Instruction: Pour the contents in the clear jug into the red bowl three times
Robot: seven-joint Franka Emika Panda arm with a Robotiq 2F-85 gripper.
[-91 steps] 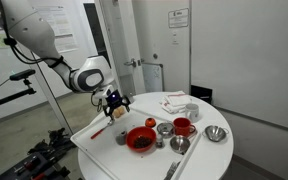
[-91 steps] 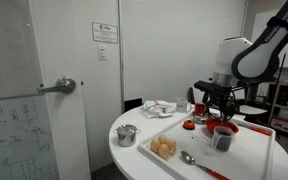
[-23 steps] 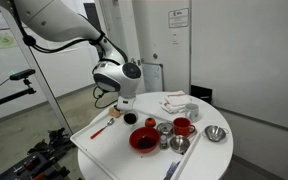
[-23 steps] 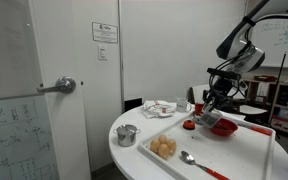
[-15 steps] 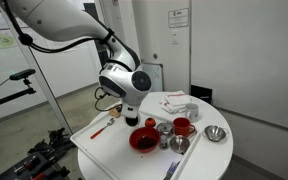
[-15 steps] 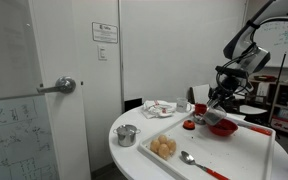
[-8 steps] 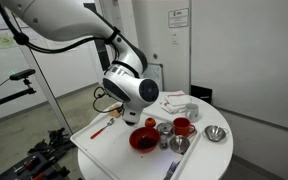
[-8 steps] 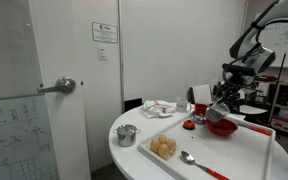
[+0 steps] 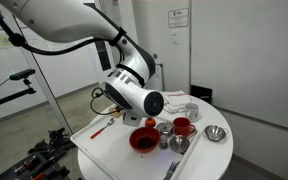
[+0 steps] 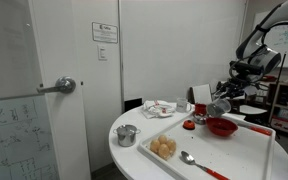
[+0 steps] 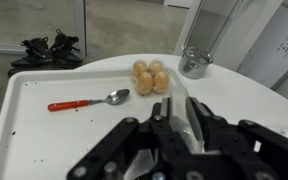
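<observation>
My gripper moves toward the spoon next, turns the jug upright, then lowers and releases it. The bare tray between spoon and bowl [image 9: 118, 136] lies below.
My gripper [image 10: 224, 101] is shut on the clear jug [image 10: 216, 107], holding it tilted in the air just above the near rim of the red bowl [image 10: 222, 127]. In the wrist view the see-through jug [image 11: 180, 118] sits pinched between the black fingers of the gripper [image 11: 181, 105]; the bowl is out of that view. In an exterior view the red bowl [image 9: 141, 139] rests on the white tray [image 9: 99, 140] below the arm's bulky wrist [image 9: 151, 102], which hides the jug.
A red mug [image 9: 183, 126], two metal cups [image 9: 165, 128] and a steel bowl [image 9: 216, 133] stand beside the red bowl. The tray [image 11: 44, 140] also bears a red-handled spoon [image 11: 84, 101] and several eggs [image 11: 150, 78]; another metal cup [image 11: 193, 62] stands beyond it.
The arm has swung across over the tray with the jug in its grip, and the wrist has turned so the jug is more tilted. The jaws have shut on the jug.
</observation>
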